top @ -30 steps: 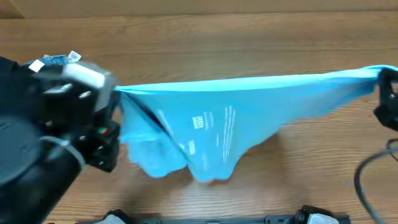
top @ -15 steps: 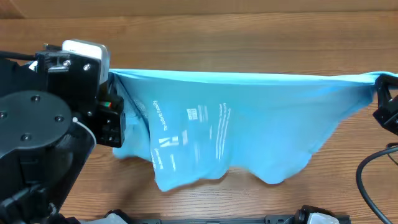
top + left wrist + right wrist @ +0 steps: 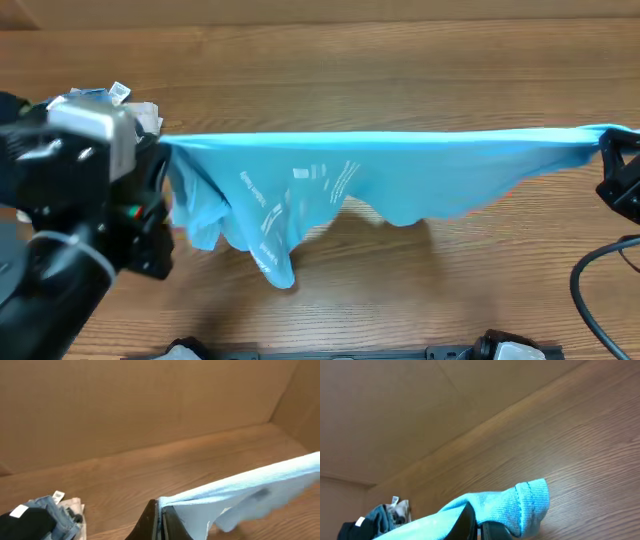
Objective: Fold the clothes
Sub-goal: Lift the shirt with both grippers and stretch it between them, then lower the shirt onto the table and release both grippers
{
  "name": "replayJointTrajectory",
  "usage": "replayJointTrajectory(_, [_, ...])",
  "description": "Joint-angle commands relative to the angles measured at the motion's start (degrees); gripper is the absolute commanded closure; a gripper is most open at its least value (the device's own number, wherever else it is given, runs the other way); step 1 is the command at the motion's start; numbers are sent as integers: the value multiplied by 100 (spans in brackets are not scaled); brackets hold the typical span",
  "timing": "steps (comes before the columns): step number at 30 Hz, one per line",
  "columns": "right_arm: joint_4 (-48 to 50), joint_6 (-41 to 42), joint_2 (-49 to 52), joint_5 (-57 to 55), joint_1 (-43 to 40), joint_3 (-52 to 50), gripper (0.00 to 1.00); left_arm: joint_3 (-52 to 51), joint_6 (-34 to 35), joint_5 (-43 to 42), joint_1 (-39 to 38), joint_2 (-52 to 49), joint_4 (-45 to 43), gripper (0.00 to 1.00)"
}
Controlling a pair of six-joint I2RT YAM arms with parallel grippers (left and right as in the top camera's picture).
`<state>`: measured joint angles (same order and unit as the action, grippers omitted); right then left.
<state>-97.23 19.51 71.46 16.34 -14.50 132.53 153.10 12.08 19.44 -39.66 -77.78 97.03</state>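
My left gripper lowers outward and away from the garment pile next and releases its shirt end atop the table, since the shirt still hangs in midair.
The clothes are one light-blue T-shirt (image 3: 380,170) with small white print, held stretched in the air across the table, its top edge taut from left to right. My left gripper (image 3: 160,150) is shut on its left end, and my right gripper (image 3: 606,148) is shut on its right end. A loose fold hangs lowest near the left (image 3: 272,262). In the left wrist view the gripper (image 3: 160,519) pinches the shirt (image 3: 250,492) edge between its dark fingers. In the right wrist view a stitched hem (image 3: 530,500) drapes over the shut gripper (image 3: 479,531).
A pile of other garments with white tags (image 3: 100,95) lies at the far left of the wooden table (image 3: 400,60), also seen as a pile (image 3: 40,520) in the left wrist view. A brown wall (image 3: 150,405) stands behind. A black cable (image 3: 590,290) loops at the right.
The shirt has been pulled tighter and higher. Its hanging lower part has drawn up and gathered toward the left. My left gripper has shifted slightly left, and the right has barely moved.
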Motion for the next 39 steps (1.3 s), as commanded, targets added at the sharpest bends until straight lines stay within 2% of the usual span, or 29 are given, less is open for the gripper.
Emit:
replayJointTrajectory(1, [20,-4,-142,-267,52,35,96,122,76,444,66,546,-24,96])
replayJointTrajectory(5, [20,0,-275,-260,72,35,96,72,254,546,66,702,-24,96])
replayJointTrajectory(9, [20,2,-157,-284,72,24,96,-420,345,1126,66,560,-24,96])
replayJointTrajectory(12, [20,2,109,-286,72,-15,96,-868,339,1255,66,223,-24,96])
replayJointTrajectory(16, [28,0,774,-389,72,-444,95,-1373,234,1191,452,-730,-28,96])
replayJointTrajectory(20, [245,-44,1569,-387,72,-828,89,-1456,-308,339,1121,-2096,-212,96])
replayJointTrajectory(23, [1060,-195,2415,-380,107,-1169,87,-1456,-678,195,1469,-3303,-785,95])
replayJointTrajectory(25, [1749,-195,2938,-385,146,-1290,88,-1456,-885,192,1617,-3895,-1263,86])
replayJointTrajectory(26, [2256,-184,3348,-385,168,-1303,96,-1456,-1021,192,1696,-4242,-1606,85])
replayJointTrajectory(27, [2507,-122,3595,-330,184,-1300,96,-1456,-1093,190,1762,-4531,-1882,83])
replayJointTrajectory(28, [2673,-125,3821,-125,186,-1300,96,-1453,-1198,192,1799,-4730,-2048,64])
replayJointTrajectory(29, [2732,-127,3976,118,190,-1300,96,-1453,-1300,203,1832,-4878,-2131,50])
replayJointTrajectory(30, [2704,-131,4122,323,210,-1300,96,-1453,-1390,245,1867,-5025,-2190,47])
replayJointTrajectory(34, [2118,-754,4325,433,470,-1303,76,-1451,-1381,348,1965,-5149,-2149,39])
replayJointTrajectory(35, [1904,-964,4374,431,599,-1309,65,-1414,-1381,367,1978,-5117,-2031,39])
replayJointTrajectory(37, [1644,-1106,4457,404,872,-1458,50,-1281,-1379,363,2017,-4981,-1749,39])
replayJointTrajectory(38, [1639,-1104,4468,367,999,-1637,40,-1187,-1377,363,2037,-4852,-1615,33])
replayJointTrajectory(39, [1650,-1104,4468,337,1106,-1856,37,-1069,-1318,361,2046,-4680,-1486,31])
